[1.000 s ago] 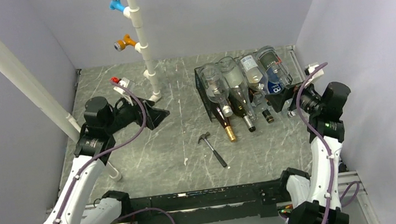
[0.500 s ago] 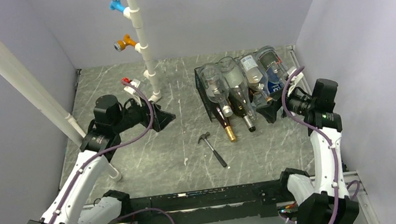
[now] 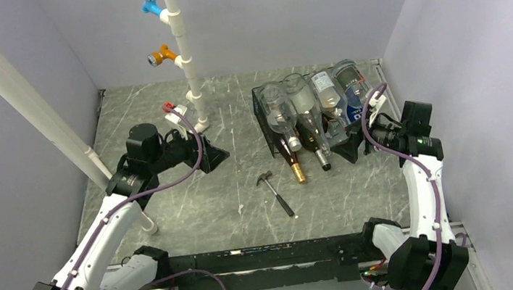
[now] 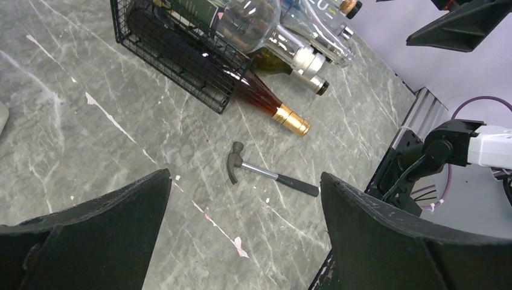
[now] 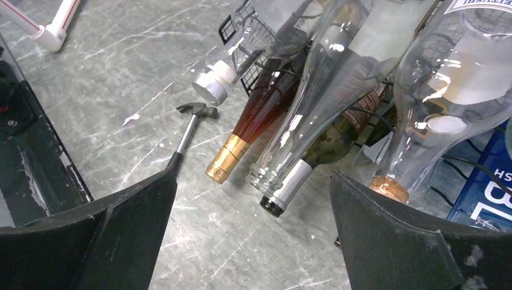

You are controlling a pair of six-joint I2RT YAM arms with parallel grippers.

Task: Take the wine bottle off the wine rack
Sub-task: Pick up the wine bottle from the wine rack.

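Note:
My right gripper should swing to the left in the top view next and turn onto the white-capped clear bottle's neck (image 3: 289,133) (image 5: 243,55), because that slim neck is uncovered.
The black wire wine rack (image 3: 261,108) (image 4: 175,54) (image 5: 228,24) stands at the back right and holds several bottles lying necks toward me. From its lower tier stick out an amber wine bottle (image 3: 293,162) (image 4: 259,96) (image 5: 253,130) with a gold foil cap and a dark green one (image 5: 302,169) with a silver capsule. Clear glass bottles (image 3: 277,110) lie on top. My right gripper (image 3: 345,151) (image 5: 253,174) is open, just in front of the necks, holding nothing. Open too, my left gripper (image 3: 215,157) (image 4: 244,175) hovers over the table left of the rack.
A small hammer (image 3: 275,192) (image 4: 265,174) (image 5: 190,130) lies on the marble table in front of the rack. A white pipe stand (image 3: 186,65) with blue and orange fittings rises at the back centre. A slanted white pole (image 3: 14,92) runs along the left. Walls close in on three sides.
The right arm swung in, bringing its gripper left and down to the bottle necks. The left gripper moved right, toward the table's middle. Both stayed open.

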